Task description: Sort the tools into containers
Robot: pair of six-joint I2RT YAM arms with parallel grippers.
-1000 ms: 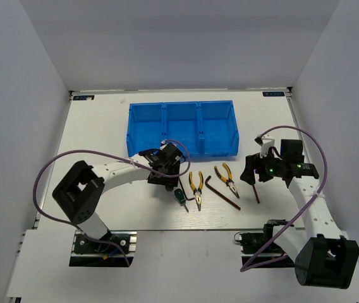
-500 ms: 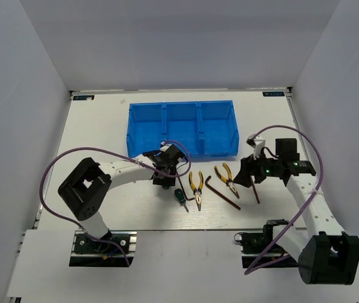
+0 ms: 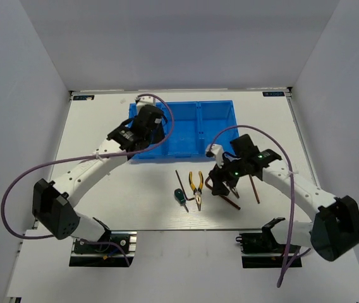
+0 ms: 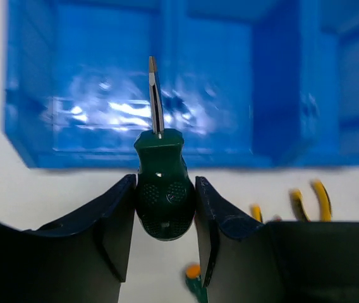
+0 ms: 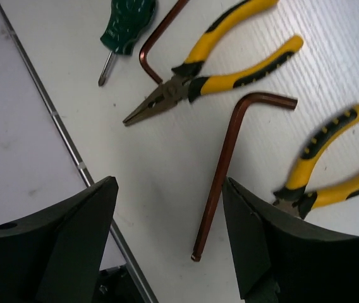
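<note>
My left gripper holds the screwdriver and will next move outward and to the left in the top view, down over the blue bin's end section (image 4: 103, 82), to let it go clear of the bin's divider.
My left gripper (image 3: 145, 128) is shut on a stubby green-handled screwdriver (image 4: 164, 199) and holds it above the left compartment of the blue bin (image 3: 217, 126), tip pointing into the bin (image 4: 91, 82). My right gripper (image 5: 170, 196) is open, low over the table (image 3: 103, 189), its jaws either side of a brown hex key (image 5: 220, 183). Beside it lie two yellow-handled pliers (image 5: 211, 69) (image 5: 325, 158), a second green screwdriver (image 5: 126, 25) and another hex key (image 5: 157, 38). In the top view a third hex key (image 3: 254, 188) lies to the right.
The loose tools lie in a row in front of the bin: a hex key (image 3: 179, 178), a screwdriver (image 3: 180, 197) and pliers (image 3: 196, 186). The table's front edge rail (image 5: 59, 126) runs close to my right gripper.
My left gripper has lifted the screwdriver from the table and carried it back and left, over the bin. My right gripper has moved left, over the hex key and pliers.
</note>
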